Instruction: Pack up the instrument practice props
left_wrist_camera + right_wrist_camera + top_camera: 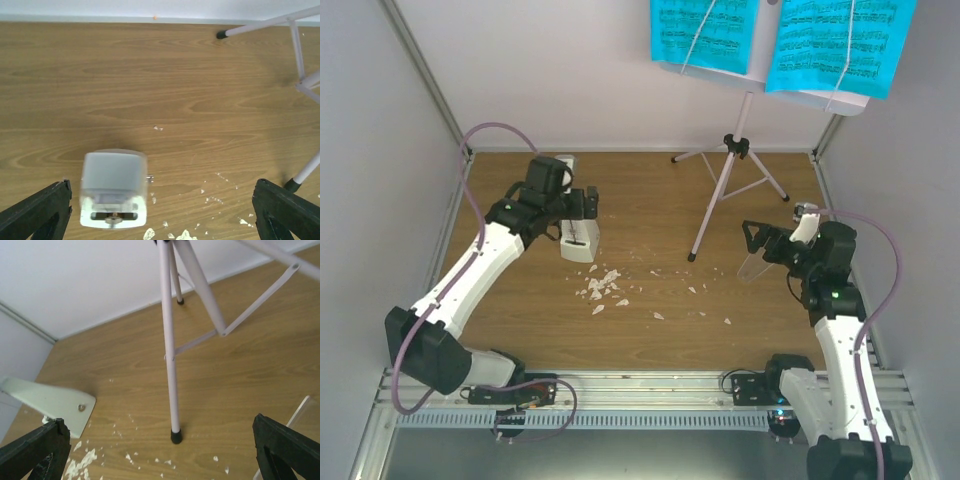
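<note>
I will next centre and lower my left gripper around the metronome's top (pixel 113 172), below the open fingers and left in the left wrist view.
The pale tripod music stand (pixel 730 165) stands at the back right, and two cyan sheet-music pages (pixel 708 35) rest on its desk. The small white metronome (pixel 578 240) stands at the left centre. My left gripper (pixel 578 212) hovers just above it, open and empty. In the left wrist view the metronome (pixel 114 192) sits between the fingers, nearer the left one (pixel 42 210). My right gripper (pixel 756 240) is open and empty, facing the stand's near leg (pixel 170 365). That leg stands beyond my right gripper's (pixel 160 435) spread fingers without touching them.
White crumbs (pixel 603 285) lie scattered on the wooden floor in front of the metronome. A clear flat piece (pixel 752 266) lies by the right gripper and shows in the right wrist view (pixel 306 412). White walls enclose the back and sides.
</note>
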Robot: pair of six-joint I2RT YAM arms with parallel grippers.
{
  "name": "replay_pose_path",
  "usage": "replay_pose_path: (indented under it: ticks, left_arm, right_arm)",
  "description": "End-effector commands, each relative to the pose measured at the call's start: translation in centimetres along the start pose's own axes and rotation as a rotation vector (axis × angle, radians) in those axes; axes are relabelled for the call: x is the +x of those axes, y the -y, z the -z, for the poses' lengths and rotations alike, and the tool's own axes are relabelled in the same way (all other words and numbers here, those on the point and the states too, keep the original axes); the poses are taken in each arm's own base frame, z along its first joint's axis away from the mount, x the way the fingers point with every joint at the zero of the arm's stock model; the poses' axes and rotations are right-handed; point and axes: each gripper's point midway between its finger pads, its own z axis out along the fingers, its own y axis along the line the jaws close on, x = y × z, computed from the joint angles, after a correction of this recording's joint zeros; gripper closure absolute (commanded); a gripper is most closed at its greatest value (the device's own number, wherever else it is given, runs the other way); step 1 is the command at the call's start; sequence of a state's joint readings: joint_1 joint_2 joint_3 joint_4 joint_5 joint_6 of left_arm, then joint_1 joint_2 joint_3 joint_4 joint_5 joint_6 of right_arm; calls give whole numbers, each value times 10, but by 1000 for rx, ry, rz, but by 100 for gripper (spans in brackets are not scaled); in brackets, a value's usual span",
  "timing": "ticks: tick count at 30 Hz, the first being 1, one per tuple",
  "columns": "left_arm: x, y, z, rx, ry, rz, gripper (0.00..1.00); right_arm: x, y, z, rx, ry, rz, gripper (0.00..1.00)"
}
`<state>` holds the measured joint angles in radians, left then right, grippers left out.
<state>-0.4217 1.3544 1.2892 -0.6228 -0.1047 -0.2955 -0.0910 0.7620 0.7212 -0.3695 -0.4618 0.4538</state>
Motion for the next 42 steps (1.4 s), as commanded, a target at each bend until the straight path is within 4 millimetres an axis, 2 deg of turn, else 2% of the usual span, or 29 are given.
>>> replay_pose_path:
  ticks: [1,7,18,23,33,39,42]
  left_arm:
    - [-1,-13,-4,94,-46,70,1]
    - [16,-1,-18,173,-103,52,1]
    - [21,-26,-42,29,-152,-48,2]
    - [25,-29,-49,3,-168,-69,14]
    - [19,-36,-54,-77,-141,-122,37]
    - [15,-40,-56,-100,-131,-128,38]
    - [13,-38,-55,-92,-122,-122,44]
  right_arm:
    - [15,-10,2,-53,-85,-9,0]
    - [27,-9,-3,-69,-147,-39,0]
    - [42,-2,-12,-54,-206,-74,0]
    - [46,-1,-12,-51,-211,-80,0]
    - [54,-2,-14,-56,-232,-85,1]
    - [55,-4,-14,-53,-239,-78,0]
    - [54,-5,-14,-55,-241,-70,1]
